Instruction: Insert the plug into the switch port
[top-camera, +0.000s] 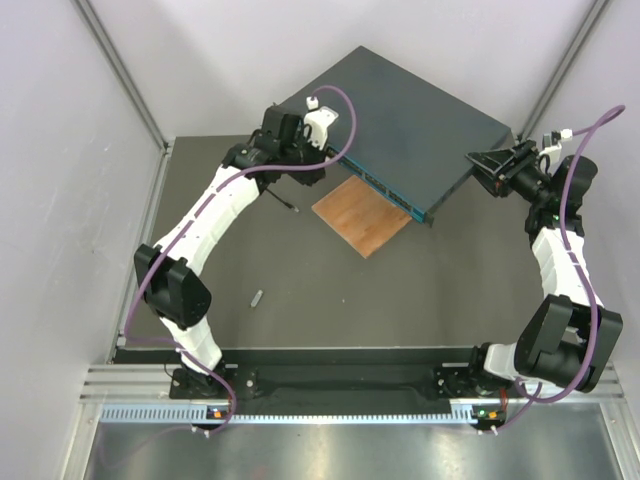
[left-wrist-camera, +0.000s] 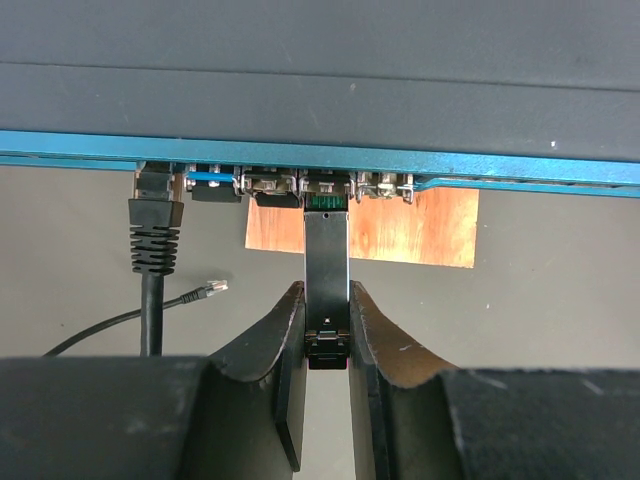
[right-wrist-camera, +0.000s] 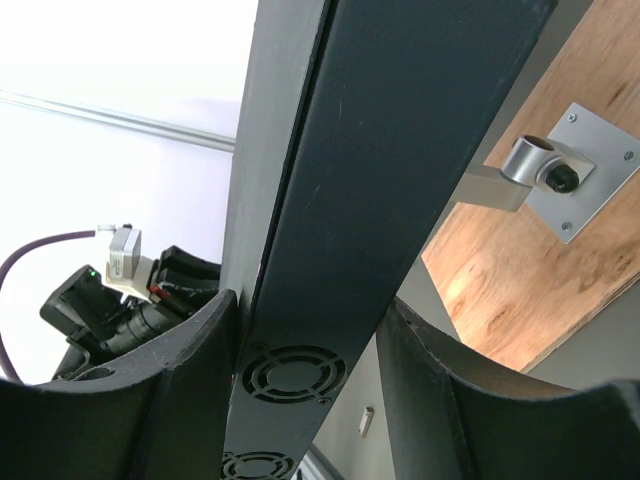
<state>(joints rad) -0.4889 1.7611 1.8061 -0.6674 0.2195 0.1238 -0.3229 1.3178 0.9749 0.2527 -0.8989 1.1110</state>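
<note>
The plug slides deeper into the middle port next as my left gripper pushes outward before release. The plug's green tip still shows outside the port's opening.
The switch (top-camera: 410, 120) is a flat dark box lying at an angle at the back of the table, its teal front face (left-wrist-camera: 420, 157) carrying a row of ports. My left gripper (left-wrist-camera: 327, 295) is shut on a long black plug (left-wrist-camera: 327, 245). The plug's tip sits at the mouth of a middle port (left-wrist-camera: 326, 199). In the top view the left gripper (top-camera: 322, 162) is at the switch's front left end. My right gripper (right-wrist-camera: 308, 305) is shut on the switch's vented side wall (right-wrist-camera: 300, 370), at the right corner (top-camera: 478, 165).
A black cable (left-wrist-camera: 154, 240) is plugged in left of the held plug. A loose cable end (left-wrist-camera: 212, 289) lies on the table. A brown wooden board (top-camera: 362, 215) sits partly under the switch front. A silver bracket (right-wrist-camera: 560, 175) shows on the board, and a small grey piece (top-camera: 256, 298) lies on the mat.
</note>
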